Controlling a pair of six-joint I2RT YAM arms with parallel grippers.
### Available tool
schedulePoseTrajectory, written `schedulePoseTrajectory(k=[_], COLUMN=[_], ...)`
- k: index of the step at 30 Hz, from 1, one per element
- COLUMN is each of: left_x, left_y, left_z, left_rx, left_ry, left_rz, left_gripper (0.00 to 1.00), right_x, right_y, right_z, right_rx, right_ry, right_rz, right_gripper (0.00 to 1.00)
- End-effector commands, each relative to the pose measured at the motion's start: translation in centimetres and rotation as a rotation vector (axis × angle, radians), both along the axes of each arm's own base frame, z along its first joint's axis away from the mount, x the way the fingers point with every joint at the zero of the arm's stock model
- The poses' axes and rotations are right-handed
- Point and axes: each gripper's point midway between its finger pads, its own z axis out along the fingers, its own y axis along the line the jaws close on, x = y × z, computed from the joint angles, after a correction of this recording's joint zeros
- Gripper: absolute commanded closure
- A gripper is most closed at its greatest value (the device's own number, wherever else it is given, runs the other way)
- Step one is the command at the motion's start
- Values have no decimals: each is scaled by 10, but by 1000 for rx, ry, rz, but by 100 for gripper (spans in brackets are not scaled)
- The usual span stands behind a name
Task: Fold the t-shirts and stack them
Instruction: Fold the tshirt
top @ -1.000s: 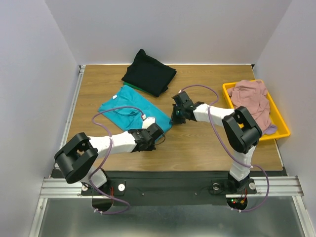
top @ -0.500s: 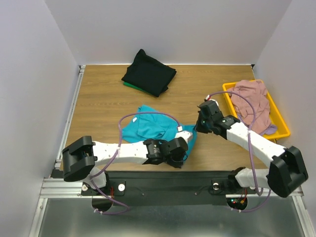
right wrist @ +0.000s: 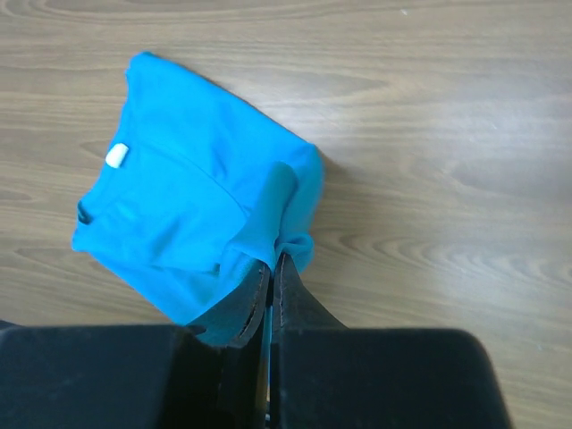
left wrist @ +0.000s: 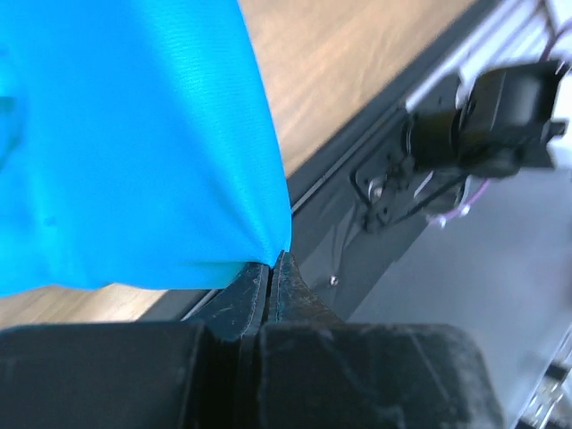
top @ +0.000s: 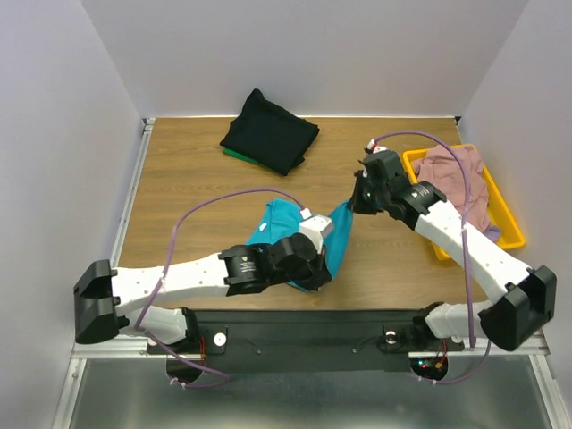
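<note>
The near end of the t-shirt's label side already lies flat, so my left gripper will next move left and slightly up in the top view, lowering towards the table, and let go of its corner over that end.
One edge of the teal t-shirt (top: 288,225) is lifted off the table and stretched between both grippers, its label side still lying flat on the wood. My left gripper (top: 315,275) is shut on one corner near the table's front edge; the left wrist view shows the fingertips (left wrist: 273,261) pinching the teal cloth (left wrist: 134,134). My right gripper (top: 355,207) is shut on another corner, higher and further right, and the right wrist view shows the teal shirt's label side lying flat on the table with the white neck label up. A folded black t-shirt (top: 270,134) lies at the back over a green one (top: 234,154).
A yellow tray (top: 420,183) stands at the right edge, holding a crumpled dusty pink t-shirt (top: 458,179) with a bit of pale lavender cloth (top: 492,234) at its near end. The black rail and arm bases (left wrist: 465,134) run along the front edge.
Both grippers have picked one edge of the teal t-shirt up from its flat spot and carried that edge right and nearer. The left arm swung along the front edge; the right gripper rose.
</note>
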Motion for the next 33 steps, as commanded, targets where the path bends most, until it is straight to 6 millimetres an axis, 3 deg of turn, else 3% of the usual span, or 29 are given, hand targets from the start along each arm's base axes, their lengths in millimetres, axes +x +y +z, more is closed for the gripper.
schedulePoseTrajectory(k=[1, 3, 5, 6, 9, 10, 11, 16, 17, 19, 20, 27, 33], left_x=[19, 26, 31, 37, 48, 50, 52, 66, 67, 67, 68, 76, 94], left_y=[32, 42, 53, 62, 78, 84, 88, 114, 116, 124, 128, 176, 211], left_z=[1, 2, -4, -4, -3, -9, -8, -18, -17, -21, -21, -44, -65], left_rx=[-15, -36, -40, -46, -61, -56, -72, -69, -73, -68, -71, 0, 48], left_ry=[11, 15, 25, 32, 36, 44, 50, 71, 74, 87, 89, 133, 150], left_rz=[119, 163, 196, 230, 291, 311, 326, 425, 435, 478, 495, 738, 974], left_gripper=[100, 100, 100, 100, 100, 100, 100, 100, 100, 100, 100, 100, 100], right_x=[23, 33, 42, 46, 55, 58, 62, 75, 79, 82, 86, 106, 115], right_y=[23, 34, 44, 53, 76, 87, 95, 128, 136, 149, 156, 196, 247], right_z=[16, 25, 20, 32, 28, 37, 28, 26, 36, 24, 32, 6, -26], right_rx=[24, 38, 34, 48, 50, 64, 57, 68, 84, 77, 89, 87, 133], right_ry=[-31, -46, -32, -55, -48, -67, -49, -46, -64, -45, -62, -43, -35], right_rz=[67, 84, 103, 117, 163, 181, 193, 228, 242, 263, 273, 303, 379], right_gripper=[100, 99, 100, 100, 100, 100, 100, 100, 100, 100, 100, 100, 99])
